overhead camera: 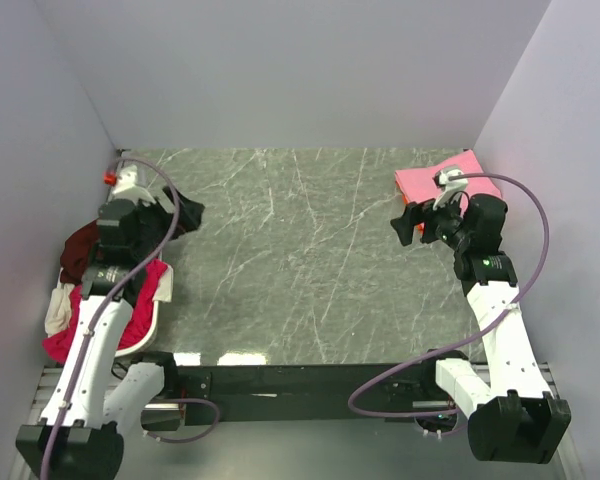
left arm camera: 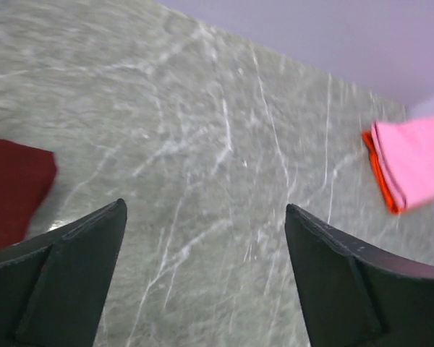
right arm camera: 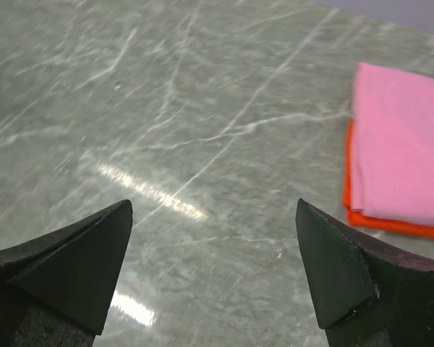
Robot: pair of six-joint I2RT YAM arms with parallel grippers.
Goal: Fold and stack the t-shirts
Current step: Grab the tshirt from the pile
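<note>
The open fingers of my left gripper are above bare table, so I will swing that gripper to the left in the top view next, down onto the maroon t-shirt (overhead camera: 78,253) (left arm camera: 13,189).
A folded pink t-shirt (overhead camera: 425,182) lies on a folded orange one (right arm camera: 390,223) at the table's far right corner; the stack also shows in the left wrist view (left arm camera: 416,163) and the right wrist view (right arm camera: 401,144). A dark maroon t-shirt (overhead camera: 78,250) hangs over the basket at the left and shows in the left wrist view (left arm camera: 14,188). Magenta (overhead camera: 140,300) and cream (overhead camera: 60,312) shirts lie crumpled in the basket. My left gripper (overhead camera: 185,215) (left arm camera: 205,206) is open and empty above the table, right of the maroon shirt. My right gripper (overhead camera: 408,222) (right arm camera: 214,202) is open and empty, just in front of the stack.
The white plastic basket (overhead camera: 150,325) stands at the table's left edge beside the left arm. The grey marble table (overhead camera: 300,260) is walled in by pale panels at the left, back and right.
</note>
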